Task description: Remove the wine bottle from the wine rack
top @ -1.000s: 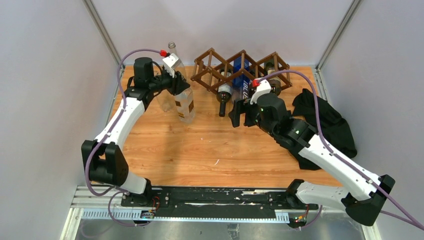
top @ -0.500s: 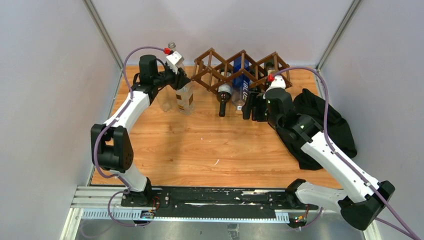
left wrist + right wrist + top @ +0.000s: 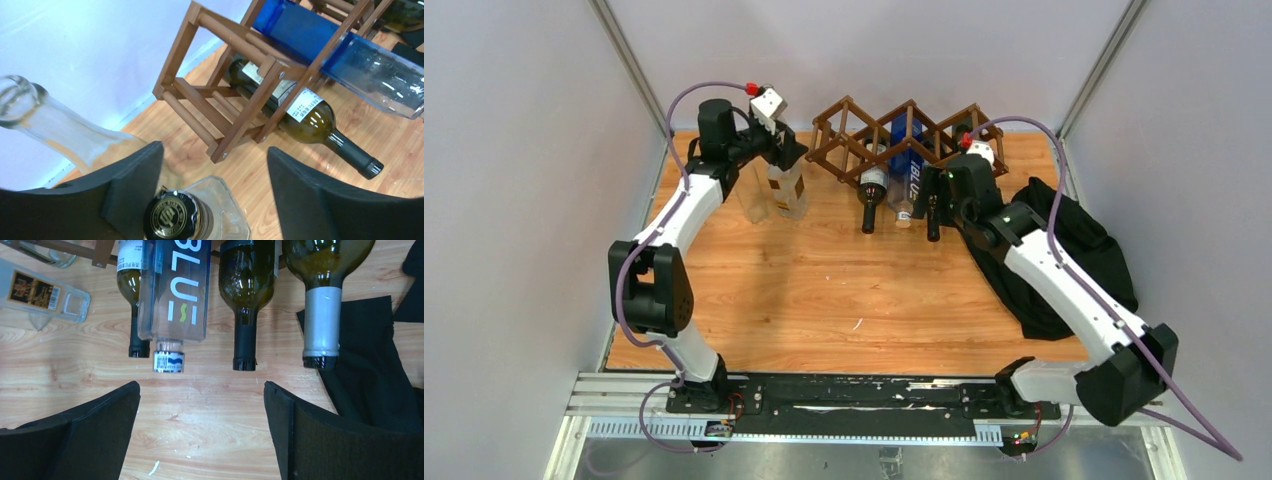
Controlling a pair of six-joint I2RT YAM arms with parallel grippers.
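Note:
Next, my right gripper moves outward past the blue bottle's cap and lowers around the blue bottle's lettered body (image 3: 910, 178) (image 3: 177, 294), since that body sticks out of the rack.
The dark brown wine rack (image 3: 904, 135) stands at the back of the table. A green wine bottle (image 3: 871, 192) with a white label lies in a low cell, neck toward me, next to a blue bottle (image 3: 906, 168). In the right wrist view two more dark wine bottles (image 3: 246, 285) lie right of the blue one (image 3: 172, 290), all necks pointing at my right gripper (image 3: 201, 387), which hangs open and empty over bare wood just short of the necks. My left gripper (image 3: 214, 150) is open above a square clear bottle (image 3: 172, 217) with a black cap, standing upright left of the rack.
A tall clear empty bottle (image 3: 752, 195) stands just behind the square one. A black cloth (image 3: 1074, 250) is heaped at the right of the table, beside my right arm. Grey walls close in the back and both sides.
My left gripper has set the square clear bottle upright and opened off it. My right gripper has moved right and closer to the rack, turning to face the bottle necks.

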